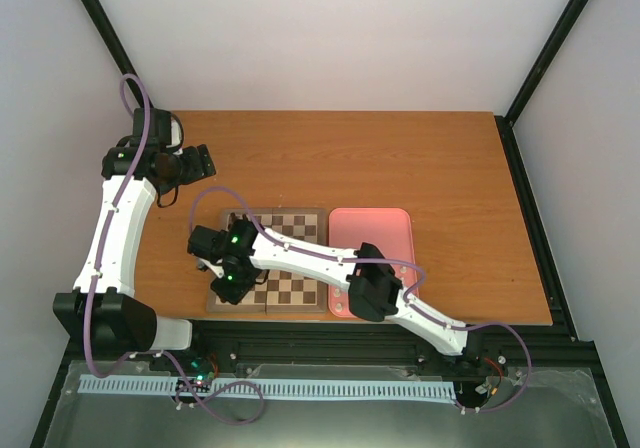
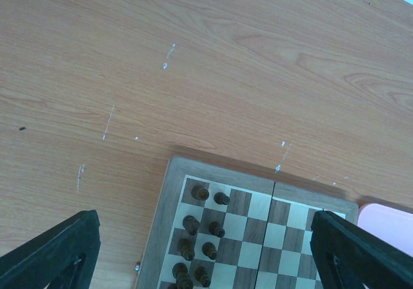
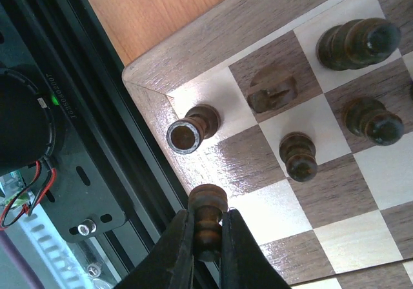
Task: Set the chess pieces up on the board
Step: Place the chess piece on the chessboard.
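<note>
Next, my right gripper moves down toward the dark square between the rook and the pawn (image 3: 300, 155) and releases the piece, because that square stands empty.
The board (image 1: 295, 226) lies at the table's near edge, left of the middle, and its near left corner fills the right wrist view (image 3: 213, 24). My right gripper (image 3: 208, 237) is shut on a dark brown chess piece (image 3: 208, 205), held just over the squares by that corner's near border. From above, this gripper (image 1: 222, 286) sits over the board's near left corner. Several dark pieces stand close by, among them a rook (image 3: 193, 129), a knight (image 3: 271, 90) and a pawn (image 3: 300, 155). My left gripper (image 1: 205, 160) hangs open and empty over bare table beyond the board's far left corner, where two columns of dark pieces (image 2: 200, 191) stand on the board (image 2: 174, 192).
A pink tray (image 1: 370, 230) lies against the board's right side, and the right arm crosses its near part; its corner shows in the left wrist view (image 2: 390, 221). A black rail (image 3: 97, 134) runs along the table's near edge, close to the held piece.
</note>
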### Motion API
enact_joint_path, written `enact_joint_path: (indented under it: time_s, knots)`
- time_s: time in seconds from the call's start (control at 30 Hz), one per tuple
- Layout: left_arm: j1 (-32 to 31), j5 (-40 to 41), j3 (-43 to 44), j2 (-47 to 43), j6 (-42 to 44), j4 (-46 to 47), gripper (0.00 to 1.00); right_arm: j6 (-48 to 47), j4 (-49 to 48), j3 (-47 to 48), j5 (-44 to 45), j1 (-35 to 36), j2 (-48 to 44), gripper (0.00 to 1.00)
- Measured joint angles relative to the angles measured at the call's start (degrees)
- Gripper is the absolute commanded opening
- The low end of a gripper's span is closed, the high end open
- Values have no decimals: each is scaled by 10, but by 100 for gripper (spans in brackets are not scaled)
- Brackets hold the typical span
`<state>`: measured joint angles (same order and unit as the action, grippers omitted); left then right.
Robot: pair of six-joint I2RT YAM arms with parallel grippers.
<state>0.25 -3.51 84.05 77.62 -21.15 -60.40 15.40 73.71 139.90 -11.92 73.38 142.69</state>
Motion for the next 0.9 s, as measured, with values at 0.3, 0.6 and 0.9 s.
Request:
enact_joint_path:
  time_s: [0.3, 0.6, 0.9]
  knots:
    - [0, -1, 0, 0, 0, 0, 100, -5, 0, 4, -7, 0, 5, 3]
    - [0, -2, 0, 0, 0, 0, 100, -6, 3, 10, 0, 0, 21, 4]
    - [0, -2, 0, 0, 0, 0, 100, -6, 4, 14, 8, 0, 26, 6]
